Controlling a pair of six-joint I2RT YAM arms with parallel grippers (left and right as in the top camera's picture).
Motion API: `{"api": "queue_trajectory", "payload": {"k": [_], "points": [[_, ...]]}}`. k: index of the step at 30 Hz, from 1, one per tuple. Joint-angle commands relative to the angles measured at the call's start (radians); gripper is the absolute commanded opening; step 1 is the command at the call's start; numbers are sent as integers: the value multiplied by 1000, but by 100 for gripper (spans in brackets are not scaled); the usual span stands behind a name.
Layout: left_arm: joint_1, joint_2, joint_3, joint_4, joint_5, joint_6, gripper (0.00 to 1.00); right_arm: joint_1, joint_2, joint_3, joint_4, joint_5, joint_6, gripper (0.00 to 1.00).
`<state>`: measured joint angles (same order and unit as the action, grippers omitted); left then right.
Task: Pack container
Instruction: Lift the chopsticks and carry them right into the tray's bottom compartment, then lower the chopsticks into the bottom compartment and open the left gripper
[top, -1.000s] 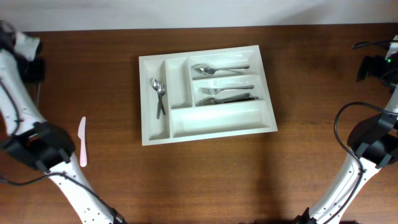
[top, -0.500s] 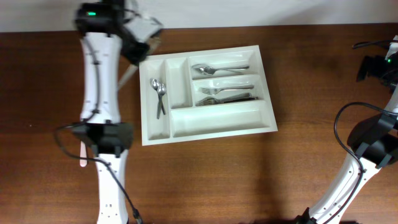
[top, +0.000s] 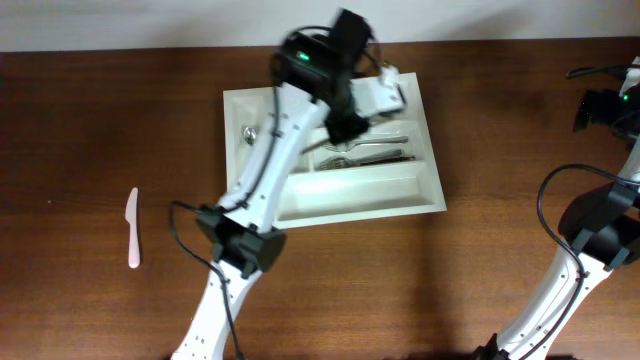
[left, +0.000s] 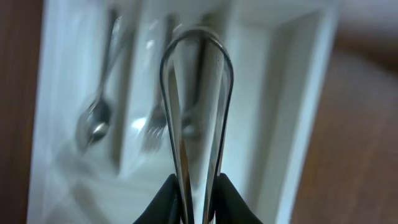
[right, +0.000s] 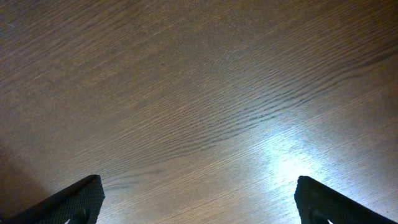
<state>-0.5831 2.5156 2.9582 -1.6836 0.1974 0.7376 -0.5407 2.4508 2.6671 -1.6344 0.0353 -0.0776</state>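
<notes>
The shiny metal utensil (left: 198, 112) goes back and down with my left gripper into the tray's near long section (left: 264, 106) next, for release there. That section is empty.
The white cutlery tray (top: 350, 190) lies in the middle of the table and fills the left wrist view (left: 286, 112), blurred. My left gripper (left: 198, 199) is shut on a shiny metal utensil (left: 198, 112) whose rounded end points away from the camera. It hangs over the tray's far right part (top: 385, 97), and the arm crosses the tray's left side. Forks (top: 370, 150) and a spoon (left: 96, 118) lie in the crosswise compartments. My right gripper (right: 199, 199) is open and empty over bare wood at the far right.
A pale plastic knife (top: 132, 228) lies on the wood at the left, away from the tray. The right arm (top: 600, 220) and its cables stand at the table's right edge.
My left arm has swung from the far left, past the tray's back left corner, to above the tray's right side. The knife on the table and the right arm have not moved.
</notes>
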Motion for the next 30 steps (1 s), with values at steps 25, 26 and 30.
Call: {"api": "queue_trajectory", "payload": {"k": [25,26,30], "points": [[-49,-12,-407,143,55,-29,2,4,-4,-3,0,-5,8,98],[-49,-12,-415,143,54,-28,2,4,-4,-3,0,-5,8,99],[-49,-12,-481,141,53,37,2,5,-4,-3,0,-5,8,99]]}}
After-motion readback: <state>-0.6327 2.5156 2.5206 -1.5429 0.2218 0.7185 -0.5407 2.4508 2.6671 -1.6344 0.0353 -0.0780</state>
